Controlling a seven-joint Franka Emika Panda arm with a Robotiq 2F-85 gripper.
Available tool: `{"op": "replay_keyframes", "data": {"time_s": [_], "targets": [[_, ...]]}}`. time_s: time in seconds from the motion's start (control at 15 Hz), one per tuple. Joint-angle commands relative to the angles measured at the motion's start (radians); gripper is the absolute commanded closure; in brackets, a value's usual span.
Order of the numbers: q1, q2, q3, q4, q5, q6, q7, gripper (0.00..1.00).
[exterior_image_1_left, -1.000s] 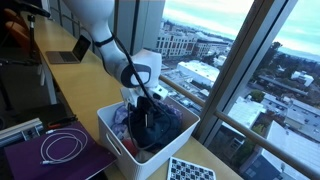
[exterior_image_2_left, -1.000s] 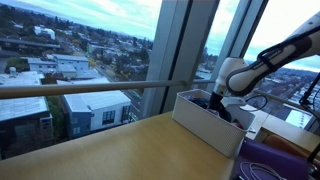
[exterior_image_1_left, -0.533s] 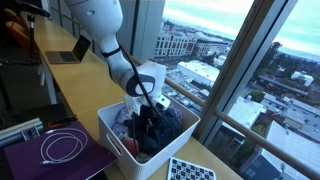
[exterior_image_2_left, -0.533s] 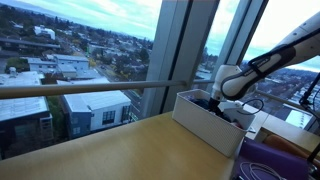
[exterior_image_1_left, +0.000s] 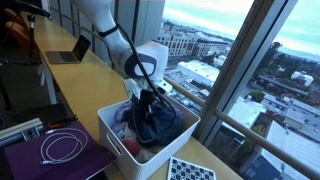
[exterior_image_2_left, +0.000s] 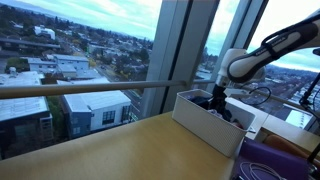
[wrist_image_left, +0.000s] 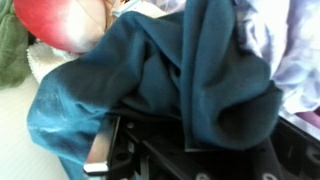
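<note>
I need to lift my gripper with the dark blue cloth out of the bin next, then cross to the clear wood of the tabletop between bin and laptop to release.
A white bin on the wooden table holds a heap of clothes. My gripper reaches down into it and is shut on a dark blue cloth, which peaks up toward the fingers. In both exterior views the gripper reaches down into the bin. The wrist view is filled by the dark blue cloth, draped over the jaws and hiding the fingertips. A red item, a green cloth and a pale lavender cloth lie around it.
A purple mat with a coiled white cable lies beside the bin. A checkered board sits near the table's edge and a laptop stands further back. The window glass and its rail run close along the table.
The jaws have closed on the dark blue cloth inside the bin. The gripper dipped into the heap, then rose a little, pulling the cloth up into a peak.
</note>
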Motion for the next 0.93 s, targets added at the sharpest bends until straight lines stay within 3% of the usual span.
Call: {"op": "replay_keyframes", "data": {"time_s": [0.0,0.47,0.87], "targets": [[0.006,-0.200,-0.005,-0.070,0.037,-0.083,-0.022,1.00],[0.071,-0.459,0.023,-0.053,-0.082,-0.148,0.045,1.00],[0.142,-0.605,0.151,0.015,-0.189,-0.182,0.060,1.00]]}}
